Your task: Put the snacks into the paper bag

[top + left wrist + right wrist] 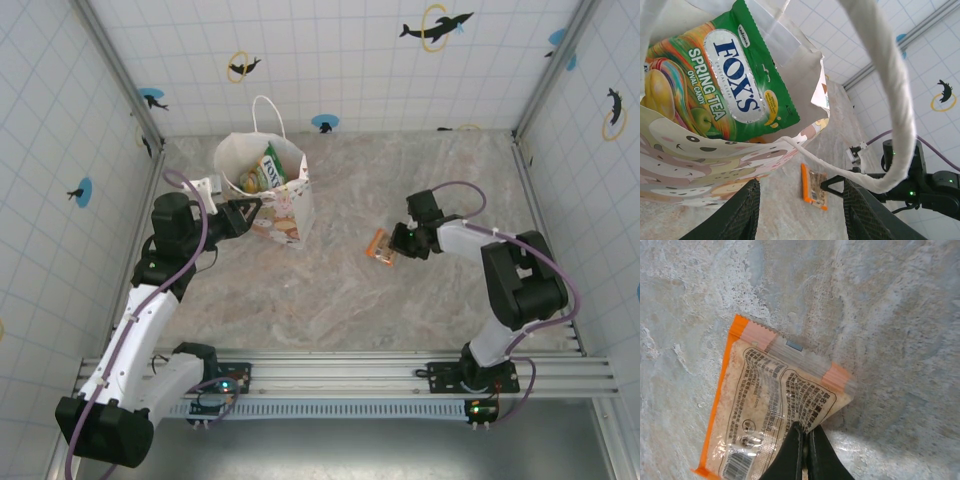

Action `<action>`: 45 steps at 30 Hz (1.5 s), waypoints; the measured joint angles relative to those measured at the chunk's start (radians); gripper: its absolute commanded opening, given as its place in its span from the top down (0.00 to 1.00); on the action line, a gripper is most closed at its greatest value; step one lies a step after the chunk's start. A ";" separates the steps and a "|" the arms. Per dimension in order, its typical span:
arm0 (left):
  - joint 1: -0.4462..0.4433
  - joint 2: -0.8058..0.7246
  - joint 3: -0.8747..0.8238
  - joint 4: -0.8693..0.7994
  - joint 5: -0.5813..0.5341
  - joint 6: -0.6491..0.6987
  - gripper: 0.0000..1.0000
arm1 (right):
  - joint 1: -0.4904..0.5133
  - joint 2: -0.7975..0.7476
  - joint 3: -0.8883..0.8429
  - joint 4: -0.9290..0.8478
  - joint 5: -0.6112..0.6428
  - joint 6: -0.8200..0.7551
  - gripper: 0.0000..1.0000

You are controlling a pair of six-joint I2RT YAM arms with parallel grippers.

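Observation:
Next, my right gripper will rise and carry the bar (379, 244) outward over the bag's opening (260, 162) to release it, since that opening lies above and outward of the gripper.
The white paper bag (288, 212) stands upright at the back left, and a green Fox's candy packet (270, 168) sticks out of its mouth. In the left wrist view the green packet (730, 85) and the printed bag wall (700, 165) are close above my fingers. My left gripper (244, 214) sits against the bag's left side, open (801, 212), with nothing between its jaws. A small orange bar (379, 244) lies on the table to the right of the bag. My right gripper (396, 243) is shut on the near edge of the orange bar (772, 400).
The bag's loop handle (900, 100) arcs across the left wrist view; the other handle (268, 108) stands up behind the bag. Tiled walls enclose the marbled table (400, 310) on three sides. A metal rail (340, 372) runs along the near edge.

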 measured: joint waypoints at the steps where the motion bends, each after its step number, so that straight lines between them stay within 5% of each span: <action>1: 0.000 0.000 0.000 0.000 0.000 0.000 0.54 | 0.001 -0.015 0.000 -0.008 0.007 0.000 1.00; 11: 0.000 0.000 0.000 -0.016 -0.016 0.000 0.56 | 0.083 -0.126 0.193 -0.080 0.095 -0.023 1.00; 23: 0.000 -0.002 0.000 -0.018 -0.053 -0.003 0.50 | 0.330 -0.078 0.721 -0.105 0.258 -0.173 1.00; 38: 0.000 -0.031 0.017 0.043 -0.080 -0.005 0.46 | 0.452 0.298 1.180 -0.077 0.211 -0.285 0.98; 43: 0.000 -0.015 0.027 0.082 -0.080 -0.012 0.46 | 0.455 0.397 1.241 -0.085 0.146 -0.271 0.65; 45: 0.000 -0.008 0.028 0.094 -0.080 -0.020 0.46 | 0.456 0.416 1.251 -0.092 0.126 -0.272 0.60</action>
